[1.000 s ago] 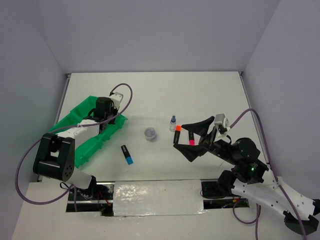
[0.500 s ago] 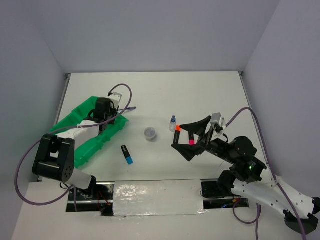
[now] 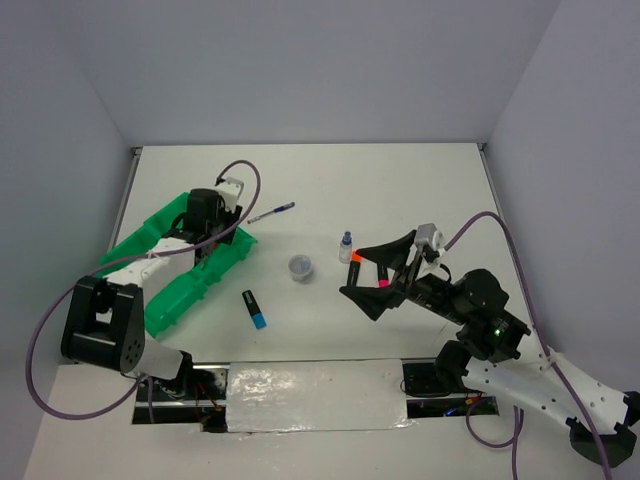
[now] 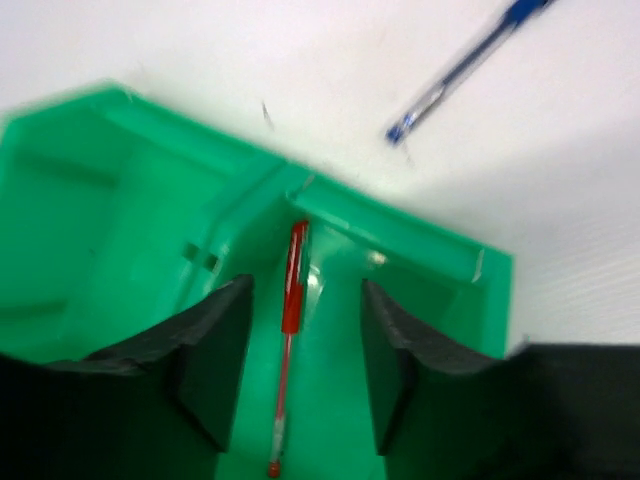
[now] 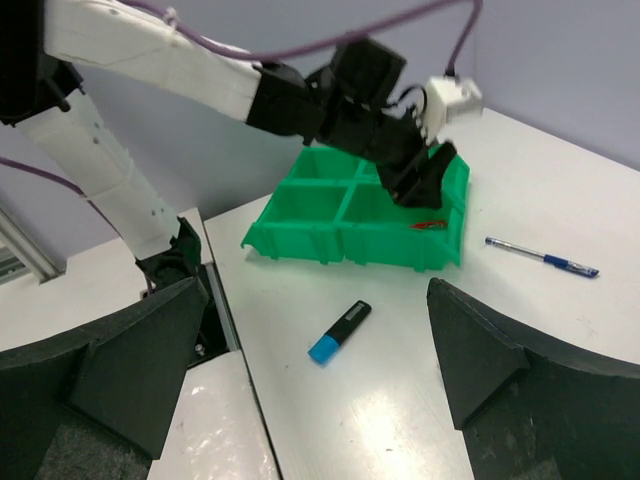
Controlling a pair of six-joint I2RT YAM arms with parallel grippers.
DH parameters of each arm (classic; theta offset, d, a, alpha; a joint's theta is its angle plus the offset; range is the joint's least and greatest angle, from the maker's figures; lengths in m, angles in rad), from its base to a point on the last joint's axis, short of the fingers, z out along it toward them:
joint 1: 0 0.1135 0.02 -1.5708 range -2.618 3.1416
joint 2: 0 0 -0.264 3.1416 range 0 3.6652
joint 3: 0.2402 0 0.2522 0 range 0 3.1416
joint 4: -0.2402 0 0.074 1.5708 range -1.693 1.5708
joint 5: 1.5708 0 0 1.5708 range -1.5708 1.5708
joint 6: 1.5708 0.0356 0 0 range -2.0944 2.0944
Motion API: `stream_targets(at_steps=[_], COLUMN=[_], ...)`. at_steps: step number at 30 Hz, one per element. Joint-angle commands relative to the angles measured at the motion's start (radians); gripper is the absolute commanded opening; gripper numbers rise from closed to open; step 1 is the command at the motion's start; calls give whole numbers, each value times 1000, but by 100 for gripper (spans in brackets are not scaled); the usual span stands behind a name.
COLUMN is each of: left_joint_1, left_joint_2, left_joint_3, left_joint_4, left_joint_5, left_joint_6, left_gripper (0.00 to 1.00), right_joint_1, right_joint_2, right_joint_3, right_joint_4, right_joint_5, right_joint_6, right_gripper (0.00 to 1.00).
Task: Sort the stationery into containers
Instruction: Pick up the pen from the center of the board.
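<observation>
My left gripper moves away from my base past the tray's far edge next, then down to the blue pen's middle (image 3: 272, 212) (image 4: 505, 27).
The green tray (image 3: 175, 295) sits at the left. My left gripper (image 3: 207, 243) hangs over its far right compartment, jaws open. A red pen (image 4: 290, 330) lies loose on that compartment's floor (image 4: 100, 200), between the left gripper's (image 4: 305, 330) fingers and touching neither. A blue pen (image 3: 272, 212) lies on the table just beyond the tray (image 5: 360, 215). My right gripper (image 3: 353, 270) is wide open and holds nothing, raised over the orange-ended highlighter (image 3: 356, 258) and the pink-ended one (image 3: 382, 284). In the right wrist view a blue-ended highlighter (image 5: 340, 330) lies between the right gripper's (image 5: 315, 345) fingers, farther off.
A small round clear tub (image 3: 300, 267) and a blue-capped bottle (image 3: 346, 245) stand mid-table. The blue-ended highlighter (image 3: 254, 308) lies near the tray's right side. Walls close in the table on three sides. The left arm (image 5: 300, 100) reaches over the tray.
The left jaws have spread apart and the red pen now lies free in the compartment. The left wrist has shifted slightly, and the blue pen now lies where the table was bare. The right gripper has edged left.
</observation>
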Motion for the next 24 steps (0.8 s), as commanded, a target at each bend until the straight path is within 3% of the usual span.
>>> stream_targets(at_steps=[1,5,13,17,24], left_joint_1=[-1,-1,-3,-29,-41], left_joint_2=[-106,-69,292,471,601], left_joint_3=[107,207,489,587,655], left_joint_4=[7,-14,-90,-137,-193], left_joint_5=[122,303,492,522,571], left_joint_6=[-26,-2,-2,47,86], left_gripper=[64,78,71,69,66], right_joint_1=[-4,-4,-4,-6,-4], right_joint_2=[-1,-9,-35,-36,-3], right_joint_3=[41,46,50,58,49], right_joint_4=[2,-5,-62,-116,-107], right_joint_5=[-5,7,22,36,21], right_joint_6=[-21,-24,-36,-52,-58], right_gripper=[100,100,100,100,100])
